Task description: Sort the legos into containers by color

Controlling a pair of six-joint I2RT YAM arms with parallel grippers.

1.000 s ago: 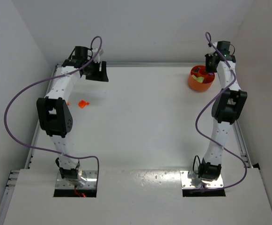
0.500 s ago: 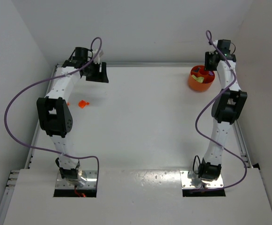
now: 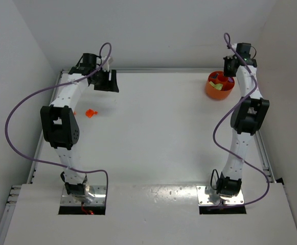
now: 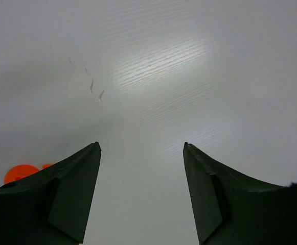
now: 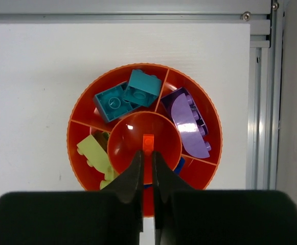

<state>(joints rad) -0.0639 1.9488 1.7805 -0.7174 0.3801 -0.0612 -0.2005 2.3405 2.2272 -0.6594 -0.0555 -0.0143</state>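
Observation:
The tiny orange piece [image 3: 74, 113] is lying outside the bowl, so I need to move my open left gripper to the left in the top view, back and down onto it.
The orange bowl [image 3: 212, 92] stands at the back right of the table. In the right wrist view its rim [image 5: 143, 65] rings compartments holding teal-blue bricks [image 5: 128, 94], a purple brick [image 5: 189, 122] and a yellow-green brick [image 5: 94, 153]. My right gripper [image 5: 147, 153] hangs over the bowl's centre cup, shut and empty, with a small orange-red brick [image 5: 147, 143] in the cup below. It also shows in the top view [image 3: 229, 71]. My left gripper [image 3: 107, 81] is open and empty at the back left. An orange-red brick [image 3: 90, 113] lies on the table nearer than it.
A tiny orange piece [image 3: 74, 112] lies by the left arm. The left wrist view shows bare table between the open fingers and an orange blob [image 4: 20, 173] at lower left. A metal rail [image 5: 260, 102] runs along the table's right edge beside the bowl.
My right gripper has shifted slightly toward the back, over the bowl. The left gripper has barely moved.

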